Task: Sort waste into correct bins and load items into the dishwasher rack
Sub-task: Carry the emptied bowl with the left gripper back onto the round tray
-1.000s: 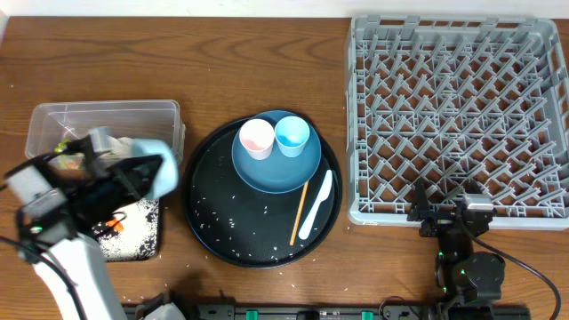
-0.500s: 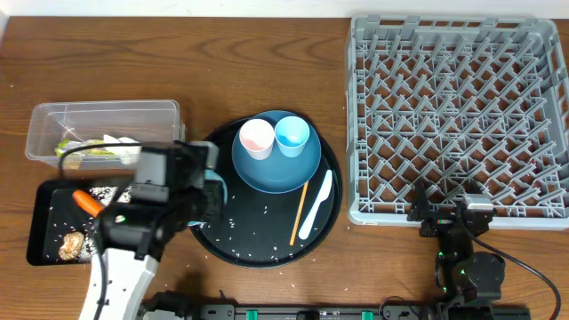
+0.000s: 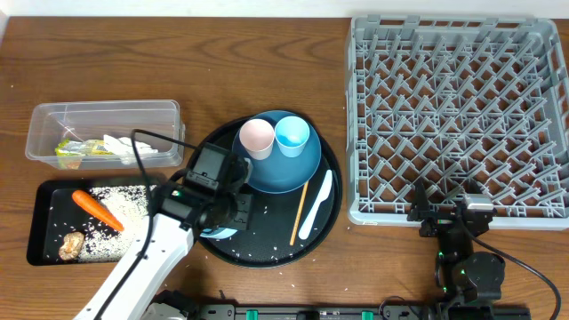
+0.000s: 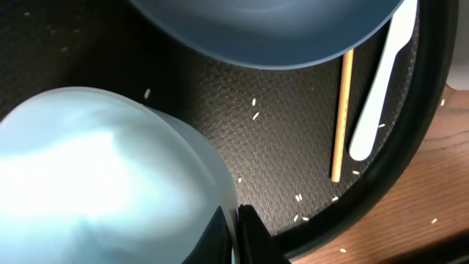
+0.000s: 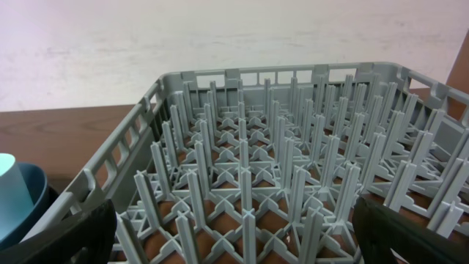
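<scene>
The left gripper moves down and eases toward the chopstick [image 4: 342,117] next. It releases the bowl's rim over the open part of the round tray's bottom, where only loose rice grains lie.
My left gripper [image 4: 236,236] is shut on the rim of the pale blue bowl [image 4: 102,176], low over the round black tray [image 3: 258,253]; from above only a sliver of the bowl [image 3: 218,233] shows under the arm. The dark blue plate [image 3: 283,171] carries the pink cup [image 3: 256,138] and the light blue cup [image 3: 292,135]. Chopstick [image 4: 342,117] and knife [image 4: 375,95] lie beside it. The clear tub [image 3: 102,116] holds wrapper [image 3: 76,148] and tissue [image 3: 124,147]. The flat black tray [image 3: 44,222] holds carrot [image 3: 98,209], brown lump [image 3: 69,246] and rice [image 3: 124,203]. My right gripper [image 5: 238,242] stands open at the rack's [image 5: 256,169] front edge.
The grey rack [image 3: 458,116] fills the right of the table. Loose rice grains [image 4: 300,205] dot the round tray and the wood near its front rim. The left arm's white link runs from the table's front edge up to the round tray.
The left arm has swung right from above the flat black tray to the round tray, the bowl still in its grip. Carrot, lump and rice now show uncovered. The right arm has not moved.
</scene>
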`<state>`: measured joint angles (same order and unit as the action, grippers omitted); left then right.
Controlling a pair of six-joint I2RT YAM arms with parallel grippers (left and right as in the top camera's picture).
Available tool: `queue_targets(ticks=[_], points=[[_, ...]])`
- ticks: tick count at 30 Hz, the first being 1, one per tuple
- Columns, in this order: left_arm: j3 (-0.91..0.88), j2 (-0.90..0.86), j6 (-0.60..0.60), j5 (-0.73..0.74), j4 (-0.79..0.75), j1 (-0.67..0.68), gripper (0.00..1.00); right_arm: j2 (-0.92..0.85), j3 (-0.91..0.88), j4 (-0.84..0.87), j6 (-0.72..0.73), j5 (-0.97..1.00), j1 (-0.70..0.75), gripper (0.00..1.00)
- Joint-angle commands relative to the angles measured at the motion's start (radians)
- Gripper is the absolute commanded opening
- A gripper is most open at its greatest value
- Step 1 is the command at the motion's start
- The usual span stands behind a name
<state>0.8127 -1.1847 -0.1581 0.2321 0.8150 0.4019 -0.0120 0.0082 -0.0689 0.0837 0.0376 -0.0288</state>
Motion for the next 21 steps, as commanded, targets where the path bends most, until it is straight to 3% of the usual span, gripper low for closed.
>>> queue_targets(ticks=[1,21], points=[[-0.005,-0.019,-0.019,-0.017,-0.025,0.026,0.06,0.002,-0.003,-0.002,0.005,0.007,0.004,0.99],[-0.061,-0.07,-0.047,-0.016,-0.07,0.063,0.07,0.002,-0.003,-0.002,0.005,0.007,0.004,0.99]])
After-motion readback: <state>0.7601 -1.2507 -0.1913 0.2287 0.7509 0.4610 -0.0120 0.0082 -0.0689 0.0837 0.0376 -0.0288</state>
